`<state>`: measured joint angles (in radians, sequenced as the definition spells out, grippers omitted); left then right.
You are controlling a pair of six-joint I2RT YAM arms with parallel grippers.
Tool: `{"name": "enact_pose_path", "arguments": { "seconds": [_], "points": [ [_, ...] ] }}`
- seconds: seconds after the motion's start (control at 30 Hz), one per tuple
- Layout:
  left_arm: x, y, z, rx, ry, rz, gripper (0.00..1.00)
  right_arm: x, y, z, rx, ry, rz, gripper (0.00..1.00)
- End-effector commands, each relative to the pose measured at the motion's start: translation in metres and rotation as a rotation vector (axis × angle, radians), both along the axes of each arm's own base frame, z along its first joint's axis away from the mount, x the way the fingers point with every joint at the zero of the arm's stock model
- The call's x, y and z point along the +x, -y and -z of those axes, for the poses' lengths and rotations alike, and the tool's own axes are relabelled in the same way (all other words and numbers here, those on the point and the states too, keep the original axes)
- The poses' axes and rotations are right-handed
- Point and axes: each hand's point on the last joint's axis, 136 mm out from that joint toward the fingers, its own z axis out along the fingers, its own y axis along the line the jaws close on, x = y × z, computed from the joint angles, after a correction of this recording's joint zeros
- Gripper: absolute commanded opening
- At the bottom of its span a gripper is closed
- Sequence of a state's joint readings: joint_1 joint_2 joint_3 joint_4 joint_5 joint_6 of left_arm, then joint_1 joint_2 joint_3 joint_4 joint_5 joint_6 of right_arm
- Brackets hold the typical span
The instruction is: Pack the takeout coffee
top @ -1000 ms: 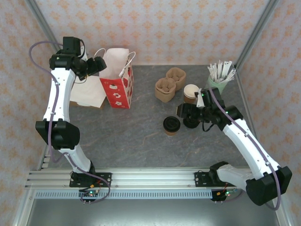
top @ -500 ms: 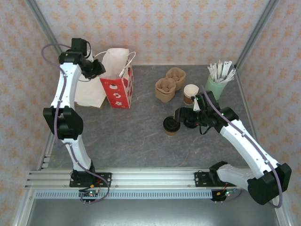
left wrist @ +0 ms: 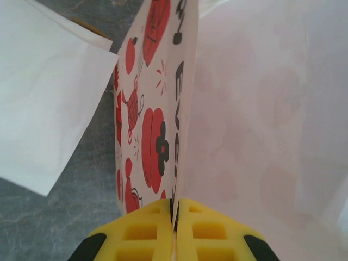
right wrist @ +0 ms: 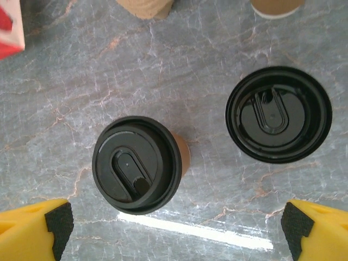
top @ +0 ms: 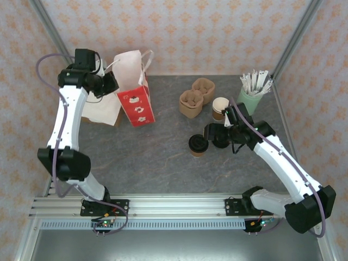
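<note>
The gift bag (top: 136, 100) leans far from the takeout coffee, so my left gripper should pull it back onto the bare tabletop near the cup and release its top edge.
The takeout coffee (top: 197, 144) (right wrist: 137, 169), a brown paper cup under a black lid, stands upright mid-table. My right gripper (top: 215, 132) (right wrist: 175, 227) hangs open just above and to the right of it, and its yellow fingertips (right wrist: 54, 222) are spread wide with nothing between them. A second black lid (right wrist: 278, 114) lies to the right of the cup. My left gripper (top: 110, 82) (left wrist: 175, 217) is shut on the top edge of a red-and-white gift bag (top: 136, 100) (left wrist: 155, 109) at the back left, and the bag leans.
A flat white paper bag (top: 100, 109) (left wrist: 43, 98) lies left of the gift bag. A brown pulp cup carrier (top: 194, 98), an open paper cup (top: 221, 106) and a mint-green cup of white stirrers (top: 252, 97) stand at the back right.
My left gripper has shut on the gift bag's edge, and the bag now tilts with its mouth pulled wider. The right gripper has shifted slightly over the cup.
</note>
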<state>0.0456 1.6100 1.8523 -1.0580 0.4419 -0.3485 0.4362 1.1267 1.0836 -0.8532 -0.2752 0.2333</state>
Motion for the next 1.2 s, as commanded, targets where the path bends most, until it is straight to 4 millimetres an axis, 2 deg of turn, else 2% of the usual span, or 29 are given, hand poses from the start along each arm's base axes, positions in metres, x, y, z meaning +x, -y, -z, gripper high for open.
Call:
{"name": "enact_pose_path", "arguments": {
  "seconds": [0.0,0.17,0.33,0.53,0.7,0.97,1.07,1.17],
  "points": [
    [-0.025,0.005,-0.009,0.04,0.039,0.011,0.0,0.009,0.005,-0.018,-0.055,0.061,-0.016,0.99],
    [-0.068,0.031,-0.011,-0.001,0.074,0.072,0.0,0.018,0.004,-0.03,-0.069,0.099,-0.029,0.99],
    [-0.111,0.044,-0.012,-0.023,0.085,0.096,0.0,0.031,-0.002,-0.04,-0.085,0.118,-0.052,0.99],
    [-0.149,0.061,-0.001,-0.101,0.068,0.125,0.0,0.05,-0.005,-0.053,-0.114,0.126,-0.081,0.99],
    [-0.159,0.08,0.013,-0.152,0.032,0.171,0.0,0.061,-0.009,-0.055,-0.12,0.121,-0.094,0.99],
    [-0.156,0.086,0.035,-0.065,-0.019,0.186,0.0,0.066,-0.005,-0.05,-0.141,0.113,-0.074,0.99],
    [-0.153,0.093,0.046,-0.085,-0.04,0.196,0.08,0.066,-0.003,-0.045,-0.146,0.097,-0.07,0.99],
    [-0.152,0.097,0.051,-0.099,-0.051,0.203,0.23,0.068,-0.002,-0.046,-0.119,0.088,-0.07,0.99]
  ]
}}
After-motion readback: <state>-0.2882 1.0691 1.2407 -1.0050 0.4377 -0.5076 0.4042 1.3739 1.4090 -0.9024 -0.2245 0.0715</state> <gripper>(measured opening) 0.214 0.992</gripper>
